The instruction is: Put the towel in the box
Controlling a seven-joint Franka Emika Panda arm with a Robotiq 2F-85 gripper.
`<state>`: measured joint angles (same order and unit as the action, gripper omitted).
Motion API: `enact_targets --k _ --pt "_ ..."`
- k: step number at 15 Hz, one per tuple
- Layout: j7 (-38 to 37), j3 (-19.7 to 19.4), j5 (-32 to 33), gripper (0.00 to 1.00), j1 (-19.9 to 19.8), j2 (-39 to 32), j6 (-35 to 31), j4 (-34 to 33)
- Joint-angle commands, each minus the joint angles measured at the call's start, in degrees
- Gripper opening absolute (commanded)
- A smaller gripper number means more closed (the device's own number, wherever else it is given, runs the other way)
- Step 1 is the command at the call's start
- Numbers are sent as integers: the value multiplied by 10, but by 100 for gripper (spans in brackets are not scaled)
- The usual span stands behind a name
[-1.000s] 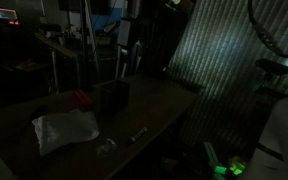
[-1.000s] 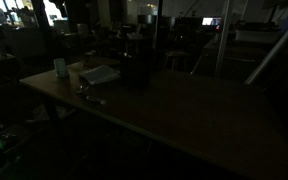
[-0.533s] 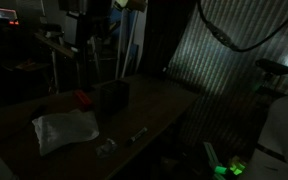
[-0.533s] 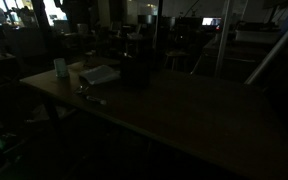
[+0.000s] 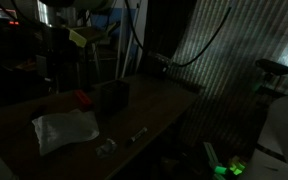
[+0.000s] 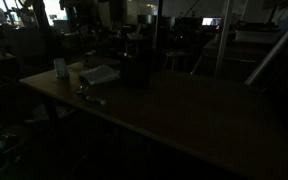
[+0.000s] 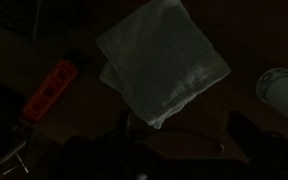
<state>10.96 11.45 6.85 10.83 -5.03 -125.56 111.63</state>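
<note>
I will next lower my open gripper onto the middle of the folded towel point(image 5: 64, 130) point(image 7: 164, 60) and close on it, since it lies flat on the tabletop below my gripper.
The scene is very dark. A pale folded towel point(image 5: 64, 130) lies flat on the table, in front of a dark open box point(image 5: 112, 97). Both also show in an exterior view, the towel point(image 6: 101, 74) beside the box point(image 6: 136, 66). In the wrist view the towel point(image 7: 164, 60) fills the upper middle. My gripper point(image 7: 184, 140) hangs high above it with its two dark fingers spread apart and nothing between them. In an exterior view the arm point(image 5: 72, 32) is up at the back left, above the table.
A red object point(image 5: 81, 100) lies left of the box and also shows in the wrist view point(image 7: 49, 88). A pale cup point(image 7: 282, 95) stands beside the towel. Small clear items point(image 5: 107, 147) lie near the table's front edge. Cables hang over the back.
The arm has swung left across the back of the table and now hangs over the towel's side. The towel and box have not moved.
</note>
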Motion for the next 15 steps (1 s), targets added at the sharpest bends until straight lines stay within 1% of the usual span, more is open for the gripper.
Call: enact_targets --k 1,6,9,12,15 --pt "16 -5 16 100 0 -84 -39 -44" --pt "24 -8 8 100 -4 -180 -97 -62" --pt "27 -9 7 100 -5 -231 -115 -75" --pt "32 -2 -4 100 -7 -262 -123 -75" --pt "37 4 -11 100 -10 -274 -119 -67"
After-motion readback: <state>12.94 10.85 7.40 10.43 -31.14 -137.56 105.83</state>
